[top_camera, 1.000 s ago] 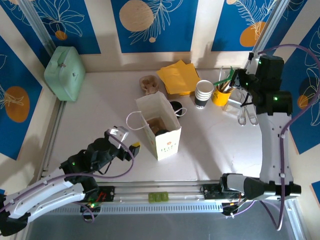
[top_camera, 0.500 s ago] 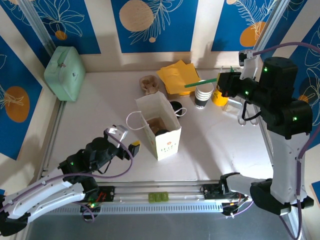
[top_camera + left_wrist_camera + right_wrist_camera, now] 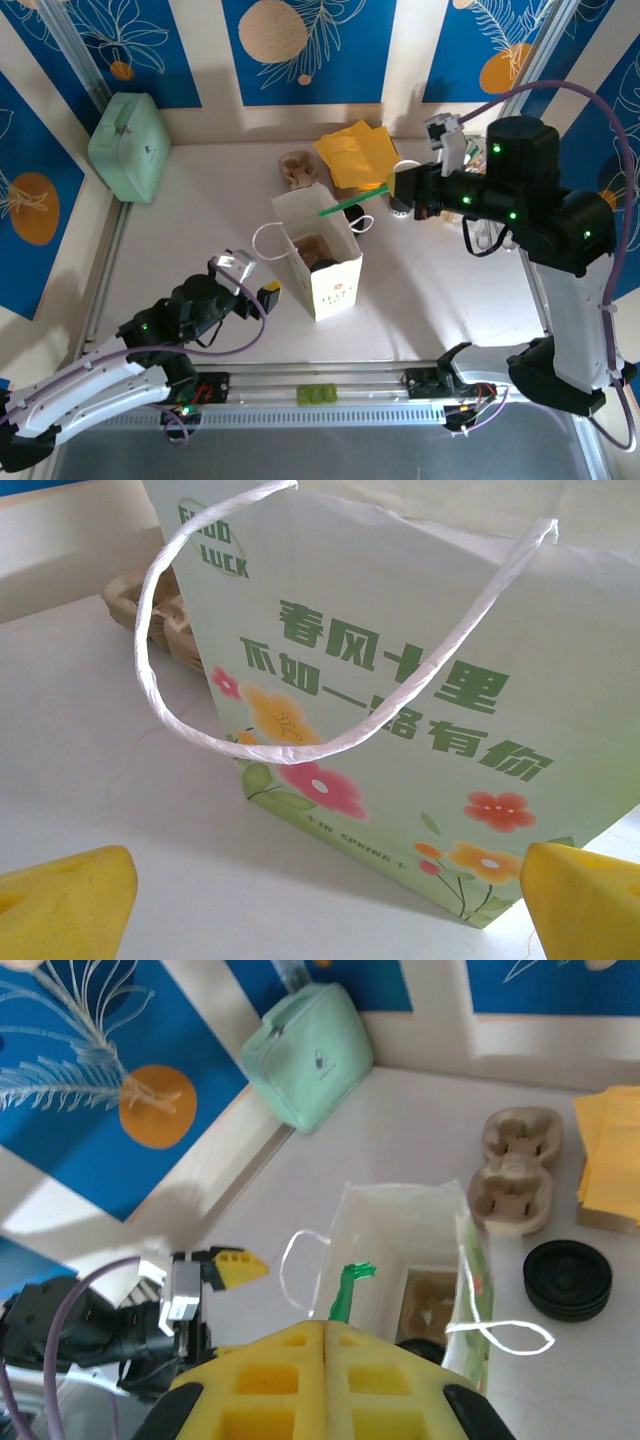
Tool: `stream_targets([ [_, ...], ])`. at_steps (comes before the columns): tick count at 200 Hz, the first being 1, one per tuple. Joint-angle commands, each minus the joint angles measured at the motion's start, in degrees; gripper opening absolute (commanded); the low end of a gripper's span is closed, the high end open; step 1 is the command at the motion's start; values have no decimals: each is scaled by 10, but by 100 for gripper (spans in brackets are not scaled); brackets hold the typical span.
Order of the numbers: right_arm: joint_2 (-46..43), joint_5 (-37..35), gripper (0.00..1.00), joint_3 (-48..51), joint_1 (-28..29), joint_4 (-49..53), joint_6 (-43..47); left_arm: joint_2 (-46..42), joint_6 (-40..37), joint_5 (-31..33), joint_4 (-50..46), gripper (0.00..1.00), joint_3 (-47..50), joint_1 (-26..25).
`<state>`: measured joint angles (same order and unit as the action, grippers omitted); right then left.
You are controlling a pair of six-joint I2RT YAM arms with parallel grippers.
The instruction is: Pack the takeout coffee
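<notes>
The robot's right gripper should next swing over the bag's opening [image 3: 304,222] [image 3: 396,1246], tilt down and lower to let go of the straw, since only the far part of the straw is over the opening.
A flowered paper bag [image 3: 318,262] stands open mid-table. Inside it, beside a brown carrier [image 3: 432,1302], shows a round black lid [image 3: 323,266] that I take for the takeout coffee; its side is hidden. My right gripper [image 3: 397,186] hovers right of the bag's mouth, shut on a green straw [image 3: 345,204] whose far tip reaches over the opening. In the right wrist view the pads [image 3: 290,1360] press together with the straw [image 3: 350,1285] sticking out above the bag [image 3: 400,1230]. My left gripper [image 3: 255,280] stands open at the bag's left face [image 3: 400,680], nothing between its fingers [image 3: 60,905].
A stack of black lids [image 3: 352,212] and a brown cup tray [image 3: 297,168] lie behind the bag. Yellow napkins [image 3: 355,150] sit at the back. A mint-green case [image 3: 130,135] stands back left. The bag's white handle [image 3: 200,720] droops toward my left gripper.
My right arm has swung left from the yellow cup at the back right to the bag, carrying the green straw. The left arm has stayed put.
</notes>
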<state>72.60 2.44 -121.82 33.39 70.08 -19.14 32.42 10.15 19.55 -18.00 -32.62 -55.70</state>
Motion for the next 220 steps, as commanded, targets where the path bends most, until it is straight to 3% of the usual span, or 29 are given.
stream_targets([
  [1, 12, -75, 0, -2, 50, 21, -2, -4, 4, -9, 15, 98, 4, -4],
  [44, 51, -193, 0, 27, 148, -7, 18, -5, 11, -12, 17, 98, 7, -4],
  [74, 87, -254, 0, 38, 176, -38, 47, -4, 13, -11, 13, 98, 4, -4],
  [123, 142, -237, 0, 57, 186, -84, 52, -3, 12, -11, 16, 98, 6, -4],
  [220, 245, -241, 0, 40, 199, -72, 45, -12, 13, -10, 9, 98, 4, -4],
])
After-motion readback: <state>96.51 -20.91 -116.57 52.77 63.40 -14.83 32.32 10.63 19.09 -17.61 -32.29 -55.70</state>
